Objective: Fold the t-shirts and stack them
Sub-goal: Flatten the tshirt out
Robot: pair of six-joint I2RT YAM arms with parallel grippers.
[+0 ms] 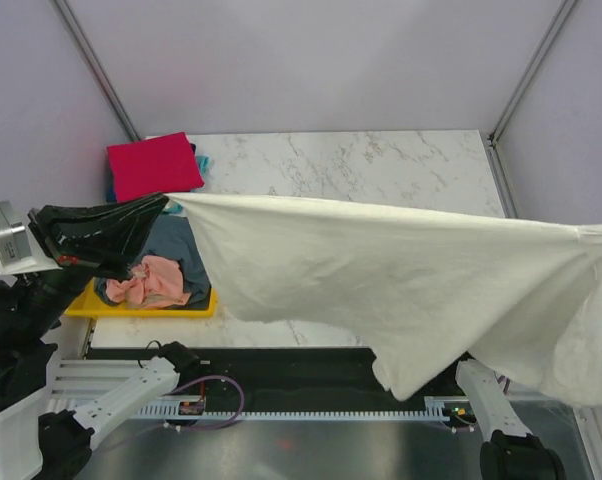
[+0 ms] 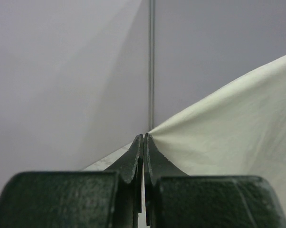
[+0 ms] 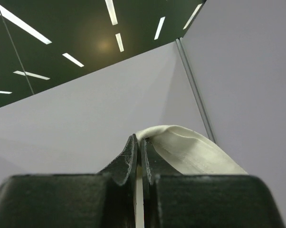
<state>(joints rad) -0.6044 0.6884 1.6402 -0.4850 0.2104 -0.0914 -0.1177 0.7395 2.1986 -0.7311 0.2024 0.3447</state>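
Note:
I will next swing my right gripper outward and down and let go of the t-shirt while it is still in the air, so that it drops onto the marble table, because the bare part of the table lies outward of my gripper and below it.
The cream-white t-shirt (image 1: 401, 280) hangs stretched in the air across the table, held at both ends. My left gripper (image 1: 164, 201) is shut on its left corner; in the left wrist view the cloth (image 2: 228, 123) runs from between the fingertips of the gripper (image 2: 145, 136). My right gripper (image 3: 139, 139) is shut on the shirt's other end (image 3: 190, 149); it is off the right edge of the top view. A folded red t-shirt (image 1: 153, 166) lies at the table's back left, on teal cloth (image 1: 201, 160). The salmon pink t-shirt (image 1: 151, 282) and the slate grey-blue one (image 1: 176, 245) lie crumpled in the tray.
The yellow plastic tray (image 1: 146, 310) sits at the table's left front. The marble table (image 1: 361, 165) shows behind the shirt. Grey walls and metal posts (image 1: 96, 65) close the space. A black strip and cables run along the near edge (image 1: 281, 385).

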